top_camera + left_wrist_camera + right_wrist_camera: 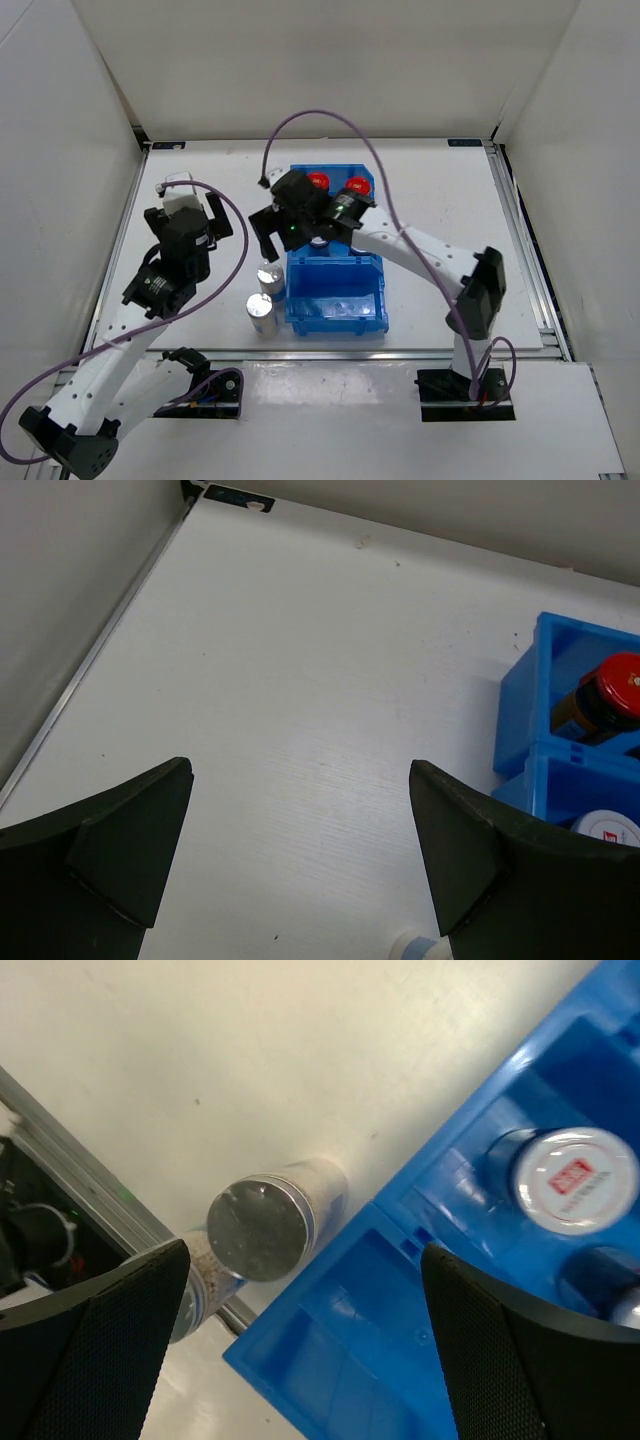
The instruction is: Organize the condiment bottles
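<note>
The farther bottle is still outside the blue bin (377,300), so my right gripper will move down and slightly back next, open, around the farther bottle's silver top (270,272).
Two red-capped condiment bottles (318,181) (358,186) stand in the far compartment of the blue bin (377,300). Two silver-topped bottles (270,277) (261,310) stand on the table just left of the bin. My right gripper (285,225) hovers open over the bin's left edge. In its wrist view it (305,1260) holds nothing, with a silver-topped bottle (258,1230) below. A second one (195,1280) is half hidden by a finger. A grey-lidded bottle marked red-white (572,1178) sits in the middle compartment. My left gripper (300,770) is open over bare table.
The bin's near compartment (400,1360) holds nothing. White walls enclose the table on three sides, with a metal rail (90,670) along the left edge. In the left wrist view the bin (520,720) lies to the right, a red-capped bottle (618,685) in it.
</note>
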Robot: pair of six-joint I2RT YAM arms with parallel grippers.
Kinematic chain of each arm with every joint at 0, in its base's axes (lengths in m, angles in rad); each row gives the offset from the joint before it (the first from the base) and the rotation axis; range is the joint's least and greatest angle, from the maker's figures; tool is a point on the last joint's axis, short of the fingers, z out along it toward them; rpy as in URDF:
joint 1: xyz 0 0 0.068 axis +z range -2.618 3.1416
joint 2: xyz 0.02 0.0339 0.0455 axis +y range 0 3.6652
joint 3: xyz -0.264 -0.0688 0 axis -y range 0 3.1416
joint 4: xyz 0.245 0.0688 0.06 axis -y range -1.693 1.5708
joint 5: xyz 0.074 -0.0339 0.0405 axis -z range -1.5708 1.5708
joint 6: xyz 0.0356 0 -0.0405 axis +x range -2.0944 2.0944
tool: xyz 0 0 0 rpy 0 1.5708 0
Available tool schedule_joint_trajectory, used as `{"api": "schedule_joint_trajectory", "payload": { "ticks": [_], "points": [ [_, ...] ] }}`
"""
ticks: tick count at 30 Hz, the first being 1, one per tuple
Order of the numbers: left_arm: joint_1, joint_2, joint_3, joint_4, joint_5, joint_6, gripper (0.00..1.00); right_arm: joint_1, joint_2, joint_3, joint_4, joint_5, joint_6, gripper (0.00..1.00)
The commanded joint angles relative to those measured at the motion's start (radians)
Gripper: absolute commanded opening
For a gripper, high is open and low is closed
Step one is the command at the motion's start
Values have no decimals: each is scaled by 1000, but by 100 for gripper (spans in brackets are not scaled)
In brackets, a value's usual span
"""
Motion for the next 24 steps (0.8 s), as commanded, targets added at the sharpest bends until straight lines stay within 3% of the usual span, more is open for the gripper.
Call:
{"api": "schedule_joint_trajectory", "payload": {
  "ticks": [1, 13, 21, 24],
  "points": [
    [-4, -19, -16, 1, -80, -14, 100, 35, 57, -1, -3, -32, -32, 99],
    [-4, 12, -6, 1, -58, -14, 100, 64, 157, -1, -13, -40, -23, 98],
    [-4, 3, -6, 1, -58, -14, 100, 64, 212, -1, -22, -19, -5, 87],
    [-4, 3, -6, 1, -58, -14, 100, 64, 230, 25, -31, 0, -5, 77]
  ]
}}
